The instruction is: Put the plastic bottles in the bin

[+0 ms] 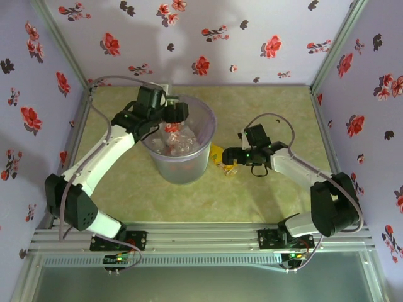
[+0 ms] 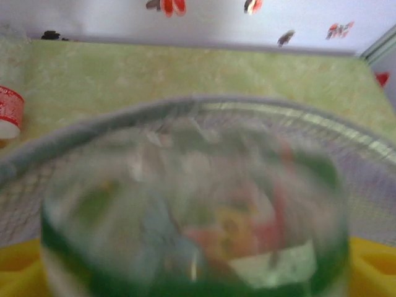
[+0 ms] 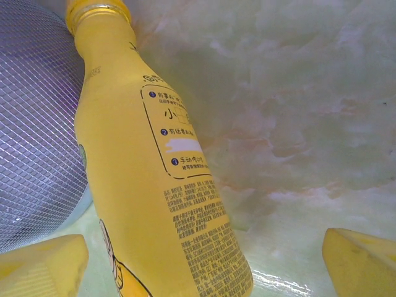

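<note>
The right gripper moves down and toward the bin (image 1: 182, 168) next, onto the yellow-labelled bottle's lower body (image 1: 227, 167) to close, as the bottle lies nearer the bin-side finger.
The bin (image 1: 182, 168) stands left of the table's middle with several clear plastic bottles (image 1: 176, 143) lying inside. My left gripper (image 1: 175, 113) hangs over its far rim (image 2: 260, 108). Its yellow fingers (image 2: 18, 266) are spread wide, and a blurred green-labelled bottle (image 2: 185, 223) sits between them above the bin's mouth. A yellow-labelled bottle (image 1: 217, 153) lies on the table against the bin's right side. My right gripper (image 1: 228, 161) is open around it, the bottle (image 3: 154, 173) lying nearer the left finger (image 3: 43, 266), its cap end pointing away. The bin wall (image 3: 31, 124) is at the left.
A red-and-white labelled bottle (image 2: 7, 112) shows at the left edge of the left wrist view, on the table beyond the bin. Floral walls close in the left, back and right sides. The green marbled tabletop (image 1: 277, 201) lies bare in front and to the right.
</note>
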Motion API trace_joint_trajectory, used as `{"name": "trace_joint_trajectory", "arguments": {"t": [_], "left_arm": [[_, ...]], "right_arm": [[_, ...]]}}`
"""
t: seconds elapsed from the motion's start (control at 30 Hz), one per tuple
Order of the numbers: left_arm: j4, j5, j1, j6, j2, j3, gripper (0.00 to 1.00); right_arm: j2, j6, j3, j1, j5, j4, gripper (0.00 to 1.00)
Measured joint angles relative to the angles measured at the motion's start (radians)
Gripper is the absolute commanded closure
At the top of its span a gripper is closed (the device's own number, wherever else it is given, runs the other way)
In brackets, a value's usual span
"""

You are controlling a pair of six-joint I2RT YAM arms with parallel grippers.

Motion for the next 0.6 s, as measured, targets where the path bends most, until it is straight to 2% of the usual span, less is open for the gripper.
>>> {"name": "trace_joint_trajectory", "arguments": {"t": [0.33, 0.6], "left_arm": [[-0.047, -0.001, -0.002, 0.0, -0.032, 0.0, 0.01], [-0.059, -0.014, -0.002, 0.002, -0.114, 0.004, 0.1]], "right_arm": [[0.019, 0.0, -0.005, 0.006, 0.0, 0.013, 0.03], [0.053, 0.0, -0.005, 0.032, 0.019, 0.011, 0.12]]}}
